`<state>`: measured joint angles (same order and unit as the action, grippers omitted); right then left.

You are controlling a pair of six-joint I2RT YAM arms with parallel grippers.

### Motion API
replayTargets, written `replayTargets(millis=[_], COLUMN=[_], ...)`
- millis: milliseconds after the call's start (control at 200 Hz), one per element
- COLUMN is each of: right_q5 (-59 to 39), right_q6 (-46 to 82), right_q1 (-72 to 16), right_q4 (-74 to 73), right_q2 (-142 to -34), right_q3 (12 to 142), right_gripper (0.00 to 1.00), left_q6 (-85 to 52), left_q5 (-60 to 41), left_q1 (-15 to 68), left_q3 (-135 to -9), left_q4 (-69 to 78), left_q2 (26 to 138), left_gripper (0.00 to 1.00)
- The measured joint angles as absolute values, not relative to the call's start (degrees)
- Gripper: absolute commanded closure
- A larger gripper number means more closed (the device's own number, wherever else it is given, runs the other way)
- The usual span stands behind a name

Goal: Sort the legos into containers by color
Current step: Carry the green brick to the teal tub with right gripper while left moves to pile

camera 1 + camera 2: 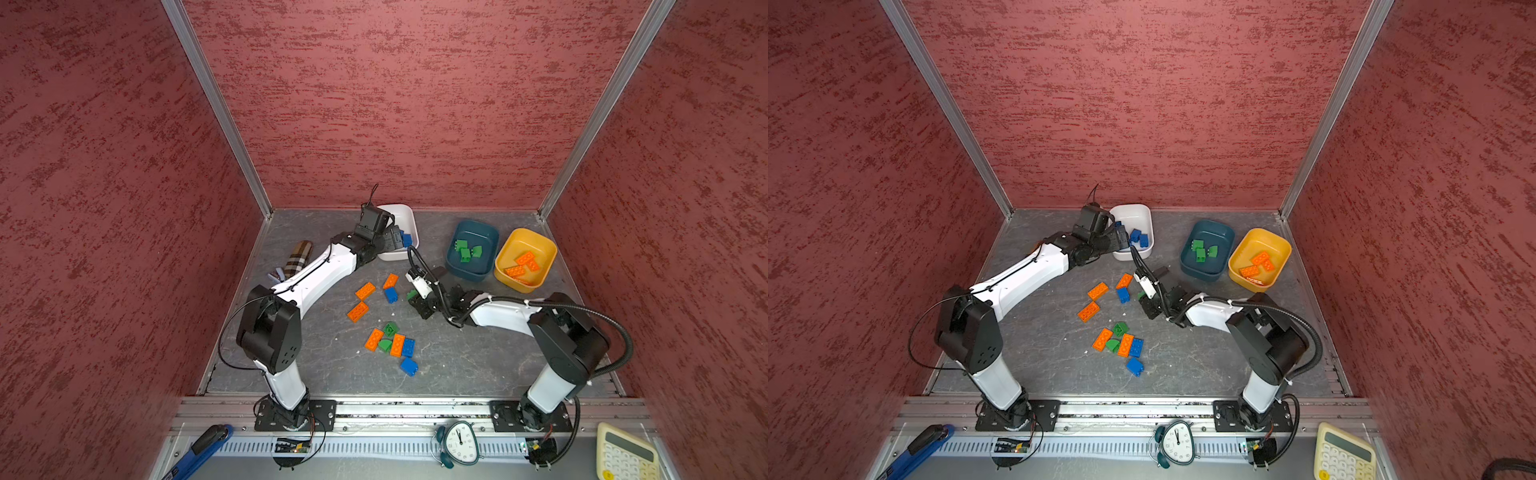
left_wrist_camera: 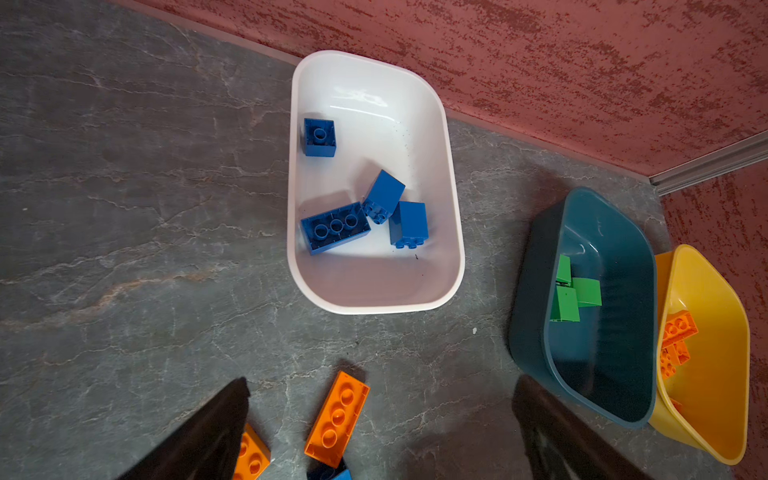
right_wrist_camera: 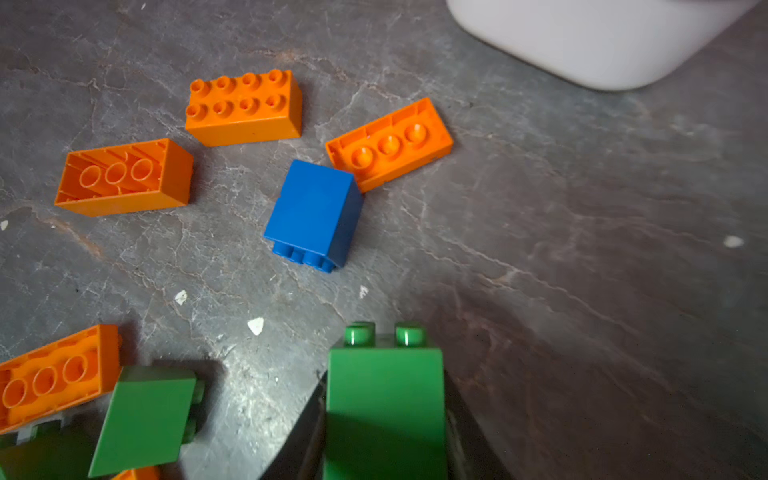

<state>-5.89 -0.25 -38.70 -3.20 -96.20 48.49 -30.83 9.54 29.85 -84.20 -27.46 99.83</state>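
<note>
The teal bowl [image 1: 490, 235] already holds green bricks, so my right gripper will swing outward over it next and let go of the green lego inside it.
My right gripper [image 3: 384, 419] is shut on a green lego [image 3: 384, 374] near the table's middle, seen in a top view as the gripper [image 1: 415, 296] beside a blue brick [image 1: 390, 295]. My left gripper [image 2: 382, 399] hangs open and empty at the near rim of the white bowl [image 2: 374, 308], which holds several blue legos [image 2: 334, 226]. The teal bowl [image 1: 490, 235] holds green bricks [image 1: 466, 251]. The yellow bowl [image 1: 548, 249] holds orange ones [image 1: 524, 264]. Loose orange bricks [image 1: 365, 291] and a mixed cluster [image 1: 397, 345] lie on the table.
A plaid pouch [image 1: 297, 259] lies at the left beside my left arm. Red walls close in the table on three sides. On the front rail stand an alarm clock [image 1: 459, 442], a calculator [image 1: 623, 455] and a blue-handled tool [image 1: 203, 449].
</note>
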Motion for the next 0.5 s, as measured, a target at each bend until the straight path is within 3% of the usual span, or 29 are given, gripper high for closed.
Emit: replayTargets(millis=[250,501], right_q5=[-6.55,-6.90], right_q6=[0.60,3.46], right_q1=[-28.25,-16.29], right_q4=[-3.95,-4.97], right_q2=[-87.77,-86.06], right_q3=[46.00,46.26], right_gripper=[0.74,0.74], left_q6=[-30.11,-30.37], left_q5=[10.85,11.22], left_q1=[32.38,33.93], left_q3=[-85.10,-82.43], left_q4=[-29.23,-29.63], left_q2=[101.36,101.34], left_gripper=[0.01,0.01])
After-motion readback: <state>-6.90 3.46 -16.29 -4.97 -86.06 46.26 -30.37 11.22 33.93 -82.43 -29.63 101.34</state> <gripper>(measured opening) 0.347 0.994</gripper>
